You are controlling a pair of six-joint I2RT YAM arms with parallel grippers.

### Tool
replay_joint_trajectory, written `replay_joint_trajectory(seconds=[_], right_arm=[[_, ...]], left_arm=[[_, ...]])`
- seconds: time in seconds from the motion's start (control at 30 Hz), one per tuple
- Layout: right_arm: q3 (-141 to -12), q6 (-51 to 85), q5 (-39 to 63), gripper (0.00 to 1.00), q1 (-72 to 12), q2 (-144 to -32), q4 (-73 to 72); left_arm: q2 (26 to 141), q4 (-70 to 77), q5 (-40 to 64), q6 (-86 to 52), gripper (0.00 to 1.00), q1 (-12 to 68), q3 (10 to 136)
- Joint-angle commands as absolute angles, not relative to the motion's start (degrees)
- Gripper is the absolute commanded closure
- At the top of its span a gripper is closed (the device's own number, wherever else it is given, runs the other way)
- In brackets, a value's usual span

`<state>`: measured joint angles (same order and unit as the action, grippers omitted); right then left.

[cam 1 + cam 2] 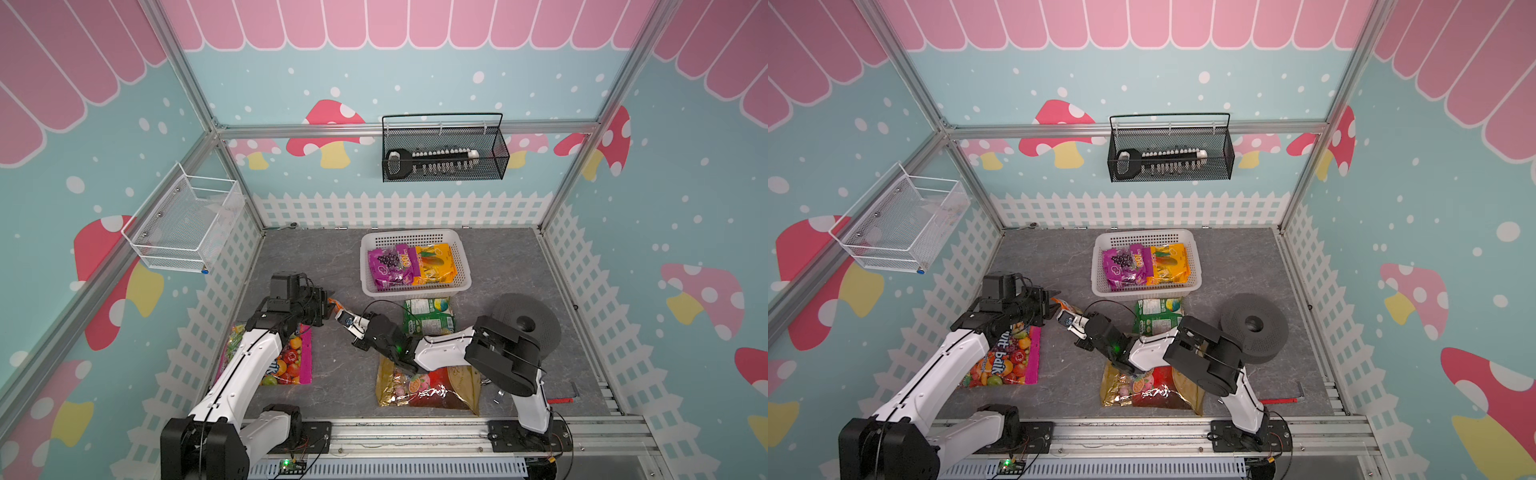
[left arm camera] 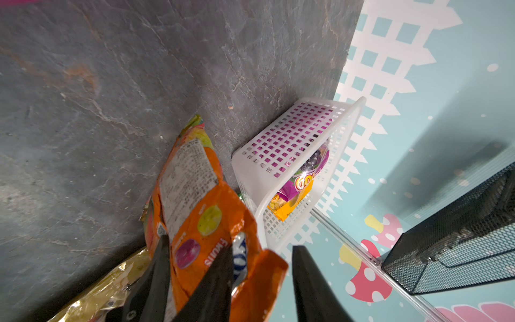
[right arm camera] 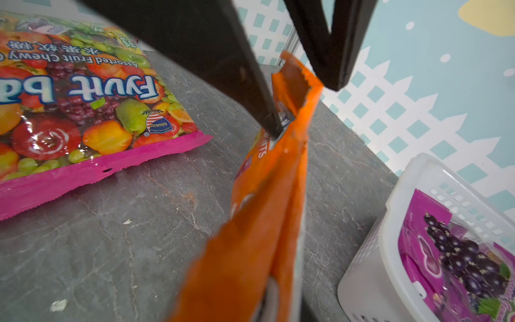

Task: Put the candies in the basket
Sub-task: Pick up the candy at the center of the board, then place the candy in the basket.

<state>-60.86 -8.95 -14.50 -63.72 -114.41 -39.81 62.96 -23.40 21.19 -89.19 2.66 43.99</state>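
The right gripper lifts the FOX'S bag (image 1: 333, 302) over the basket's rim next. It lowers and releases it there, since the yellow-orange bag (image 1: 436, 264) lies outward of it, behind the basket's rim.
The orange FOX'S candy bag (image 1: 333, 302) (image 2: 195, 195) (image 3: 264, 195) hangs above the floor between both arms. My left gripper (image 1: 328, 309) (image 2: 263, 249) is open, its fingers either side of the bag's top edge. My right gripper (image 1: 353, 324) is shut on the bag's other end. The white basket (image 1: 415, 233) (image 2: 250, 167) (image 3: 390, 223) holds the purple bag (image 1: 392, 266) and the yellow-orange bag (image 1: 436, 264). On the floor lie the green bag (image 1: 428, 316), the red-gold bag (image 1: 432, 386) and the pink-edged fruit bag (image 1: 291, 361) (image 3: 83, 97).
A black round disc (image 1: 525, 320) sits at the right of the floor. A black wire basket (image 1: 442, 147) hangs on the back wall and a white wire basket (image 1: 187, 220) on the left wall. A red-handled tool (image 1: 559, 401) lies at the front right.
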Motion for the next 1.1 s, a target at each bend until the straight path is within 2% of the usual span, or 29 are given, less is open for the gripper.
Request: replay_joint_trajectory(seconds=[0.0,0.07,0.1,0.37,0.47,0.63,0.83,1.07], right_arm=[[-61.76,-7.23,-10.79,0.85,-63.14,-107.21,-37.17],[-62.32,-6.12,-9.97,0.85,-62.36,-104.68,-33.59],[-62.68,-5.92,-9.43,0.86,-62.07,-103.62,-31.75],[-65.93,-7.50,-6.48,0.89,-56.23,-94.67,-14.73],[-68.61,-9.83,-7.30,0.90,-51.93,-92.22,-7.38],[-72.67,-13.88,-11.00,0.93,-44.39,-90.03,0.22],[-77.36,-23.00,-21.53,0.94,-37.94,-95.01,2.38],[-83.56,-34.68,-29.30,0.95,-32.54,-107.23,0.05]], left_arm=[[61.75,-23.69,17.79,-82.90,0.35,1.25,46.63],[61.62,-23.82,14.69,-78.69,0.09,0.84,48.95],[61.63,-23.91,13.07,-77.05,0.01,0.71,49.90],[62.07,-24.09,0.30,-59.52,0.01,-0.03,57.74],[62.55,-21.64,2.69,-50.04,0.01,-0.01,57.38],[64.51,-18.03,8.95,-44.00,0.01,0.04,53.03],[70.99,-15.09,13.49,-38.81,0.01,1.24,48.29],[75.74,-12.39,13.07,-34.63,0.01,3.04,46.02]])
